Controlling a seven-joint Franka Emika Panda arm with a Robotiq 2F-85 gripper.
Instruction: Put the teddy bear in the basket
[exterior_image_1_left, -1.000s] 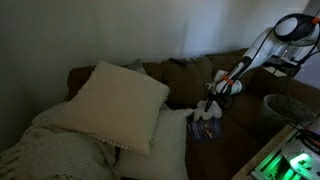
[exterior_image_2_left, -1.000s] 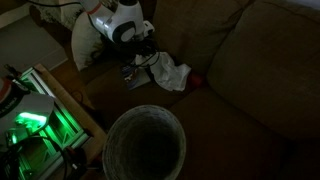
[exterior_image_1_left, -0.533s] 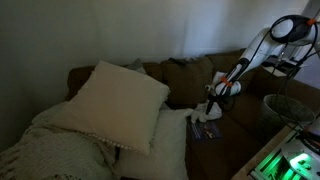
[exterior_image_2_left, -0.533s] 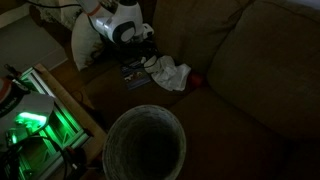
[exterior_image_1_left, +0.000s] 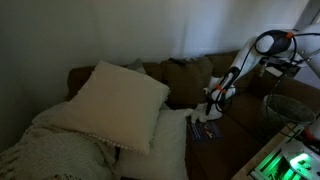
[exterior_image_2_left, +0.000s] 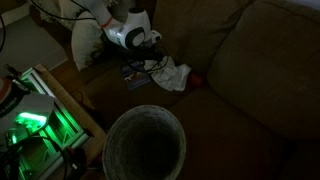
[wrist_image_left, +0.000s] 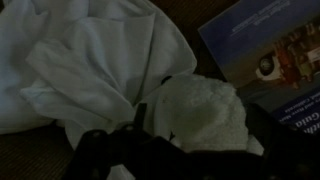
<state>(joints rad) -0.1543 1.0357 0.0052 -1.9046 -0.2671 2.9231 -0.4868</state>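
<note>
My gripper lowers its open fingers around the teddy bear's fuzzy part (wrist_image_left: 200, 112) next and closes them, since it lies just below my gripper, already between them.
The teddy bear (wrist_image_left: 205, 115), a fuzzy white lump with smooth white folds to its left, lies on the brown sofa seat. It shows in both exterior views (exterior_image_1_left: 205, 113) (exterior_image_2_left: 172, 76). My gripper (wrist_image_left: 186, 140) is open and low over it, with a dark finger on each side of the fuzzy part. The gripper sits at the bear's edge in both exterior views (exterior_image_1_left: 214, 98) (exterior_image_2_left: 152, 63). The grey-green basket (exterior_image_2_left: 112, 132) stands on the floor in front of the sofa, and its rim (exterior_image_1_left: 283, 98) shows at the right.
A blue booklet (wrist_image_left: 265, 50) lies flat next to the bear (exterior_image_2_left: 135, 74). Big cream cushions (exterior_image_1_left: 120, 100) fill the sofa's other end. A green-lit unit (exterior_image_2_left: 30, 120) stands next to the basket. A small red thing (exterior_image_2_left: 200, 80) lies past the bear.
The jaws have gone from shut to open. The arm has come down and nearer the bear, which has stayed on the seat.
</note>
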